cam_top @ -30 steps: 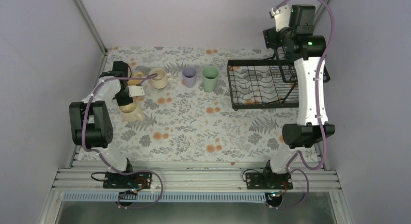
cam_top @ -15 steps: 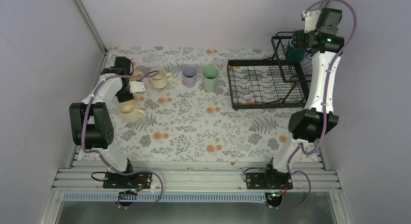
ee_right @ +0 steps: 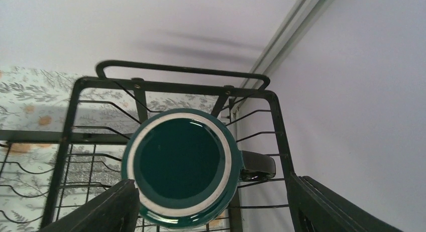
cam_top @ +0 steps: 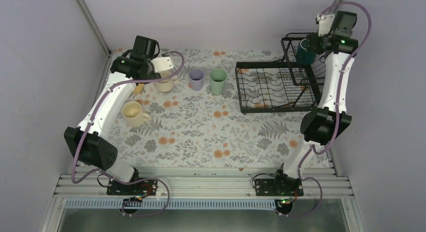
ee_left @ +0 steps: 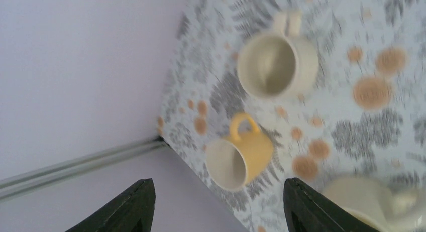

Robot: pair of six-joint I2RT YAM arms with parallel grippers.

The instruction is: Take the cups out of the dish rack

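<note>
The dark green mug's handle (ee_right: 259,164) sticks out narrow from the wide body of the mug, so my right gripper will next move down and to the right in the wrist view, around the handle.
The black wire dish rack (cam_top: 274,89) stands at the back right. Its raised basket (ee_right: 173,84) holds a dark green mug (ee_right: 181,164), bottom up, also seen from above as the dark green mug (cam_top: 304,50). My right gripper (ee_right: 216,217) is open, a finger on each side of that mug and the right one well clear of it. On the flowered cloth stand a yellow mug (ee_left: 241,154), two cream mugs (ee_left: 276,64) (cam_top: 131,112), a lavender tumbler (cam_top: 196,80) and a mint tumbler (cam_top: 217,81). My left gripper (ee_left: 218,212) hangs open and empty above the yellow mug.
Grey walls close in the table on the left, back and right. The cloth's far left corner (ee_left: 163,136) lies just beyond the yellow mug. The rack's basket stands against the right wall (ee_right: 351,116). The left arm (cam_top: 108,99) arches over the left side.
My left gripper has opened, let go of the cream mug at the left and lifted away toward the back. My right gripper has swung from over the rack to the green mug.
</note>
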